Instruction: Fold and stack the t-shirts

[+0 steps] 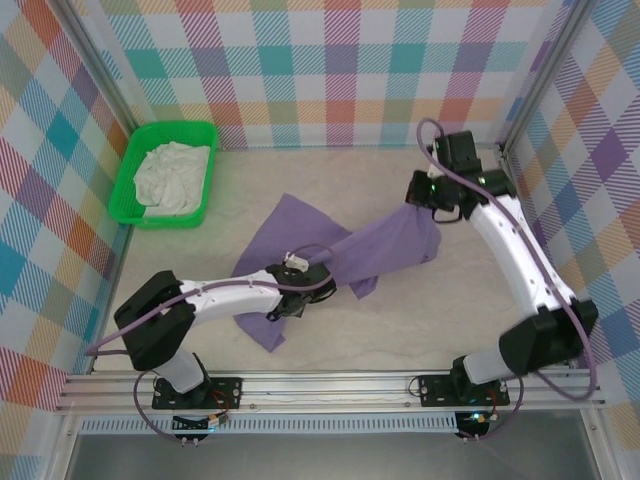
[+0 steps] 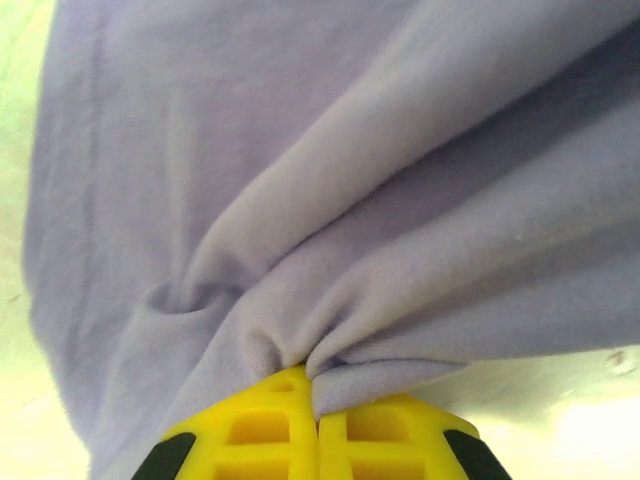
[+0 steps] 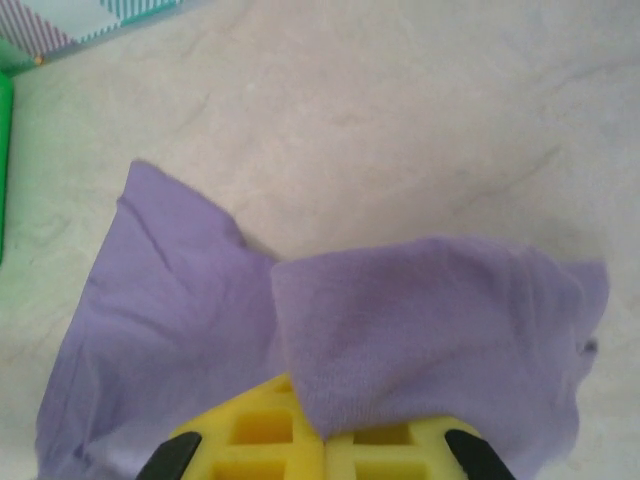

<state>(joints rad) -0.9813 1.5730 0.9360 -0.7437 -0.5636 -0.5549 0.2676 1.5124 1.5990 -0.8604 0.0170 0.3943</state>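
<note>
My right gripper should next move down and outward onto the bare table behind the shirt (image 1: 388,184) (image 3: 350,195) and let go of the shirt's end, because that clear spot is below and outward of the gripper.
A lavender-purple t-shirt (image 1: 350,250) lies crumpled across the middle of the table, stretched between both arms. My left gripper (image 1: 285,300) is shut on its near-left part; in the left wrist view the cloth (image 2: 350,250) bunches into folds pinched between the yellow fingers (image 2: 260,430). My right gripper (image 1: 418,205) is shut on the shirt's far-right end, and the cloth (image 3: 430,330) drapes over its yellow fingers (image 3: 260,430). An off-white t-shirt (image 1: 172,175) lies bunched in the green basket (image 1: 205,135) at the back left.
Checked walls close in the table on three sides. A metal rail (image 1: 330,385) runs along the near edge by the arm bases. Bare table surface (image 1: 420,320) lies in front of the purple shirt and behind it (image 3: 400,120).
</note>
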